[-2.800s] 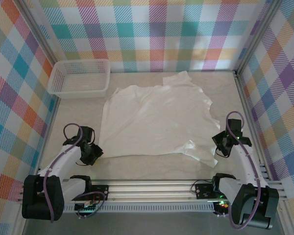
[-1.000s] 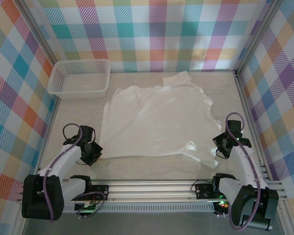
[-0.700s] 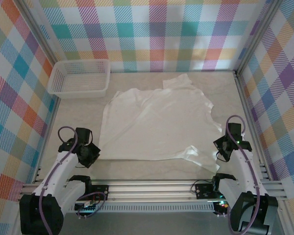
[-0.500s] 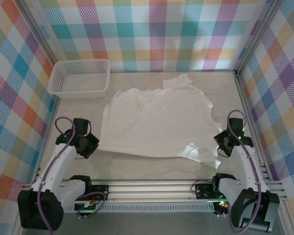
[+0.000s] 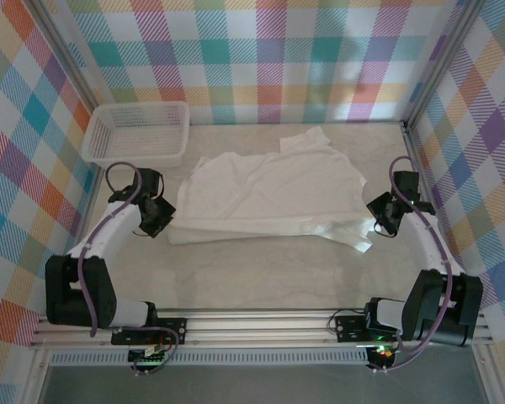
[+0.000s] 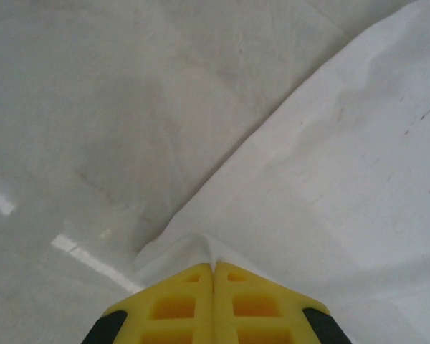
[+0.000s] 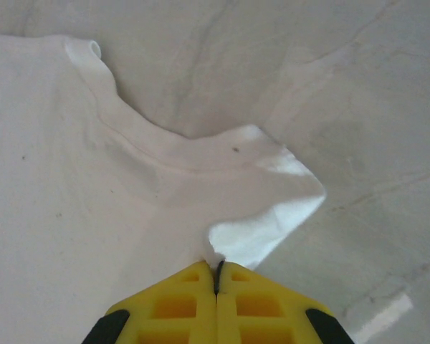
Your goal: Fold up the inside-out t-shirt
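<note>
I need to carry the t-shirt's raised edge outward with my left gripper next, over the t-shirt's far part, to lay the t-shirt's near part flat and release it.
The white inside-out t-shirt lies across the middle of the table, its near part lifted and carried over the far part. My left gripper is shut on the shirt's left edge; in the left wrist view the yellow fingers pinch a ridge of white fabric. My right gripper is shut on the shirt's right edge, by a sleeve flap. In the right wrist view the fingers pinch cloth just below the curved collar seam.
A white mesh basket stands at the back left corner. Plaid walls enclose the table on three sides. Bare tabletop stretches between the shirt and the arm bases at the near rail.
Both grippers have moved away from the near edge toward the back, carrying the shirt's near hem with them. The shirt now covers a shorter depth, its near part doubling over.
</note>
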